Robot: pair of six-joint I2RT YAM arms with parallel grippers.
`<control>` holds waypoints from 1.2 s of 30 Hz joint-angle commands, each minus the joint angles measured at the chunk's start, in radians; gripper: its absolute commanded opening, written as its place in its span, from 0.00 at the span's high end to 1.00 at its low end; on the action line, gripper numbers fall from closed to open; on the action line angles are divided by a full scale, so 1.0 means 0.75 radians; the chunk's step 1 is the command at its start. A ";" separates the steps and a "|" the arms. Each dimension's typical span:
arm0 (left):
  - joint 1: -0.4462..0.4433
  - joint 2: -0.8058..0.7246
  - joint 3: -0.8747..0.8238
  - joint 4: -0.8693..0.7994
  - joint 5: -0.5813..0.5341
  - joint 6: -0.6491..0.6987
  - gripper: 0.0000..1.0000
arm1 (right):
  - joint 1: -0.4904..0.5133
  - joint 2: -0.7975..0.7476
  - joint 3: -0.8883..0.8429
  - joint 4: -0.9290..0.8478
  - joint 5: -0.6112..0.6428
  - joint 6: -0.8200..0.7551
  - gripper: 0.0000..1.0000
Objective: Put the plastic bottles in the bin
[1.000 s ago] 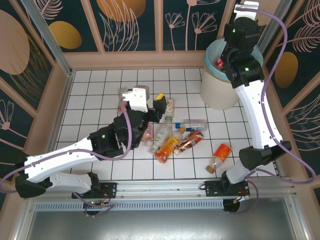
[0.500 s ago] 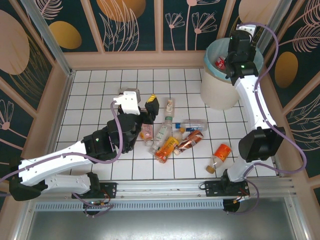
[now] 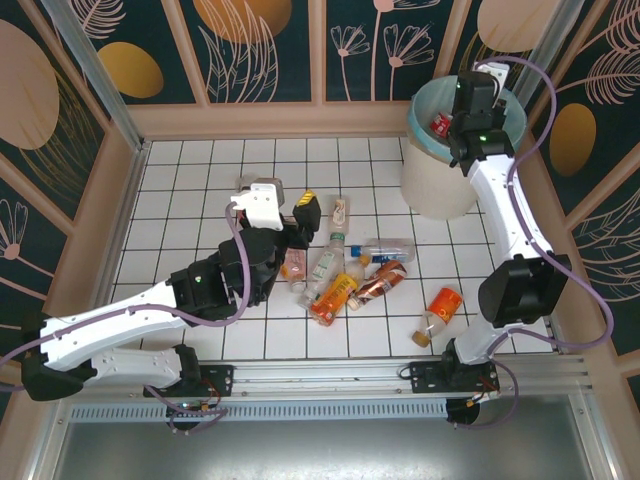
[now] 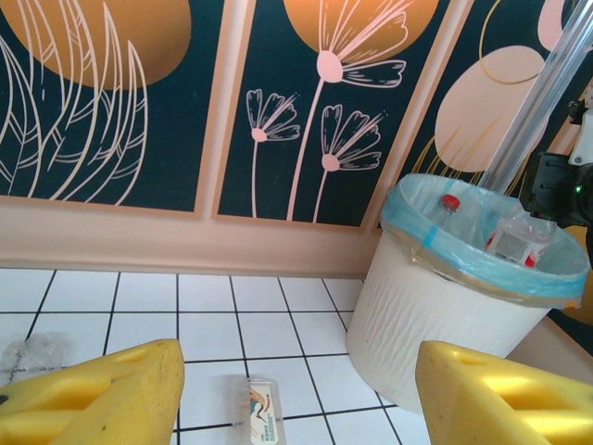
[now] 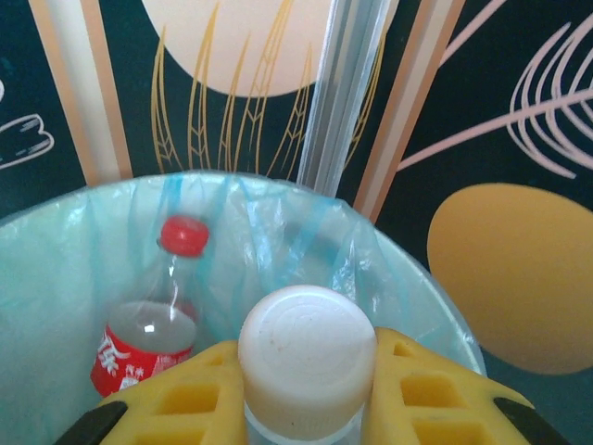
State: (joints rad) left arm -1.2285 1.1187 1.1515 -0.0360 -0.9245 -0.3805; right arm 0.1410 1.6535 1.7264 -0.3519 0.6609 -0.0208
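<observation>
The bin's blue-lined opening [image 3: 442, 104] [image 5: 243, 264] is below my gripper. I need to lower my right gripper into that opening next, beside the red-capped bottle, and let go of the clear bottle.
My right gripper [image 5: 308, 371] is shut on a clear bottle with a white cap [image 5: 308, 357], held over the open bin [image 5: 83, 269]. The top view puts this gripper [image 3: 470, 100] above the bin [image 3: 440, 180] at the back right. Inside lies a red-labelled bottle [image 5: 148, 334] with a red cap. My left gripper [image 4: 296, 399] is open with nothing between its yellow fingers [image 4: 102, 399], high over the tiles. A small bottle [image 4: 264, 413] lies flat ahead of it. The bin [image 4: 454, 306] stands to its right. Several bottles [image 3: 340, 270] lie piled mid-table beside my left gripper [image 3: 285, 215].
One orange-labelled bottle [image 3: 440, 308] lies apart near the right arm's base. A crumpled clear piece of plastic [image 3: 244, 186] sits left of the left gripper. Low peach walls ring the white tiled floor [image 3: 190, 200], and the bin stands in the back right corner.
The right wrist has moved from high over the bin to lower over it, still holding its bottle. The left gripper has drawn slightly left and back from the pile.
</observation>
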 commanded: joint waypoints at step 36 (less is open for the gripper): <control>0.008 -0.027 -0.028 0.021 -0.050 -0.038 0.31 | -0.065 0.137 0.434 -0.423 -0.364 0.316 0.40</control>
State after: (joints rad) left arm -1.2285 1.1191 1.1366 -0.0376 -0.9337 -0.4095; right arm 0.0814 1.7992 2.0102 -0.6556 0.3683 0.2165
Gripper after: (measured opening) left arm 0.688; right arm 0.602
